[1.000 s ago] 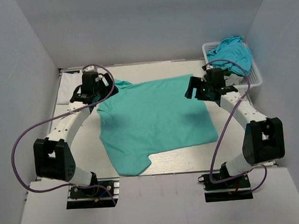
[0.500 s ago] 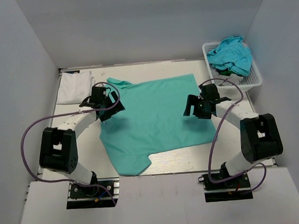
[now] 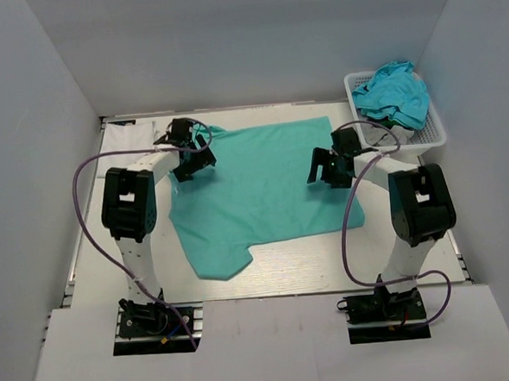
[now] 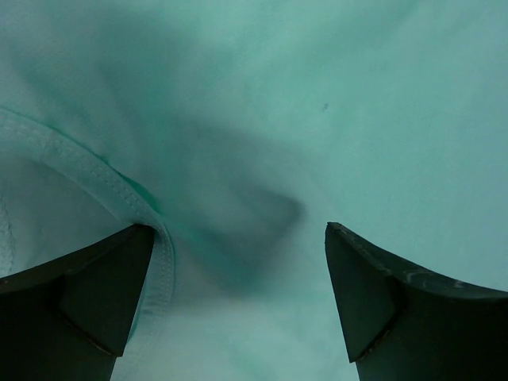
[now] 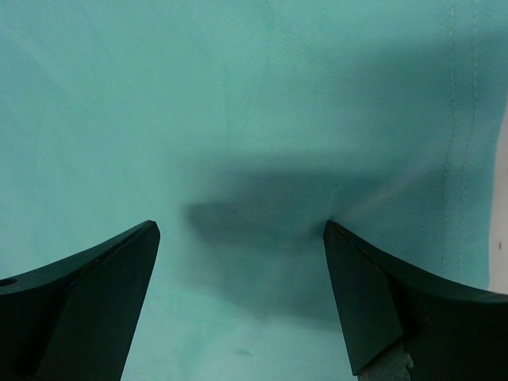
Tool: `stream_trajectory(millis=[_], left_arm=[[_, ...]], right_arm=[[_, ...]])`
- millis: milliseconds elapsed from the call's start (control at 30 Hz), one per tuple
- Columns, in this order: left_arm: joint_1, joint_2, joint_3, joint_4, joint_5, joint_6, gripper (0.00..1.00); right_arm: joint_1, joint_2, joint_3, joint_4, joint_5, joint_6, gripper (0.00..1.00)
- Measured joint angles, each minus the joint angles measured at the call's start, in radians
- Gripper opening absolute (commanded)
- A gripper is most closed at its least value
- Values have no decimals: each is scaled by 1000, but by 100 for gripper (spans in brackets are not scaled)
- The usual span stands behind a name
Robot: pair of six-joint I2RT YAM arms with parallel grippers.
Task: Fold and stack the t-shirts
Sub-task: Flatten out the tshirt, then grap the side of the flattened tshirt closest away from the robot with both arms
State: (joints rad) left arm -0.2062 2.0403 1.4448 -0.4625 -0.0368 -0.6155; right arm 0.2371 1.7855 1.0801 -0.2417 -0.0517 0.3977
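Note:
My left gripper draws back toward the base onto the t-shirt's near sleeve's outer corner next, a corner that sticks out onto bare tabletop.
A mint green t-shirt lies spread flat on the table. My left gripper is open and pressed down on its left side near a stitched hem; green cloth fills the gap between the fingers. My right gripper is open and low over the shirt's right part, close to a stitched edge; cloth fills its view. A folded white t-shirt lies at the back left. A turquoise-blue t-shirt is heaped in the basket.
A white lattice basket stands at the back right with more cloth under the blue shirt. Grey walls close in the table on three sides. Purple cables loop beside both arms.
Both grippers have moved inward and down onto the green shirt. The left one went toward the back left of the shirt, the right one slightly left and lower. The shirt's left edge shifted a little.

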Motion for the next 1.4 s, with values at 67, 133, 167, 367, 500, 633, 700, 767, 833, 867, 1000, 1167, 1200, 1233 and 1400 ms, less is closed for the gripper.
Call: stream_trajectory(millis=[67, 133, 167, 367, 500, 633, 700, 767, 833, 867, 1000, 1167, 1200, 1233, 1400], left_arm=[[5, 54, 81, -21, -13, 6, 100], [13, 113, 177, -51, -21, 13, 100], [17, 138, 217, -60, -25, 16, 100], [35, 184, 303, -98, -36, 45, 100], [36, 72, 183, -138, -69, 63, 100], [27, -182, -16, -198, -91, 55, 100], [23, -380, -142, -216, -93, 27, 100], [19, -577, -255, -239, -87, -6, 100], [19, -760, -367, -244, -85, -33, 100], [19, -837, -414, -258, -81, -42, 100], [19, -990, -547, -318, -24, -74, 100], [16, -1037, -774, -318, 95, -106, 100], [15, -1038, -811, -318, 114, -112, 100], [14, -1039, -849, -314, 137, -119, 100], [1, -1031, -936, -295, 209, -137, 99]], right_arm=[[0, 40, 48, -2, 0, 0, 90], [0, 74, 98, -21, -1, 1, 90], [0, 91, 124, -30, -2, 1, 90], [10, 128, 200, -63, 0, 1, 90], [25, 46, 165, -58, 10, 0, 90], [37, -150, 48, -31, 23, 12, 90], [37, -250, -14, -14, 36, 22, 90], [37, -339, -85, 5, 57, 45, 90], [35, -403, -151, 10, 95, 82, 90], [35, -429, -186, 11, 117, 107, 90], [31, -541, -320, 0, 220, 203, 90], [26, -638, -373, -56, 324, 288, 90], [26, -649, -375, -64, 339, 295, 90], [26, -655, -375, -73, 349, 298, 90], [24, -663, -388, -105, 382, 302, 90]])
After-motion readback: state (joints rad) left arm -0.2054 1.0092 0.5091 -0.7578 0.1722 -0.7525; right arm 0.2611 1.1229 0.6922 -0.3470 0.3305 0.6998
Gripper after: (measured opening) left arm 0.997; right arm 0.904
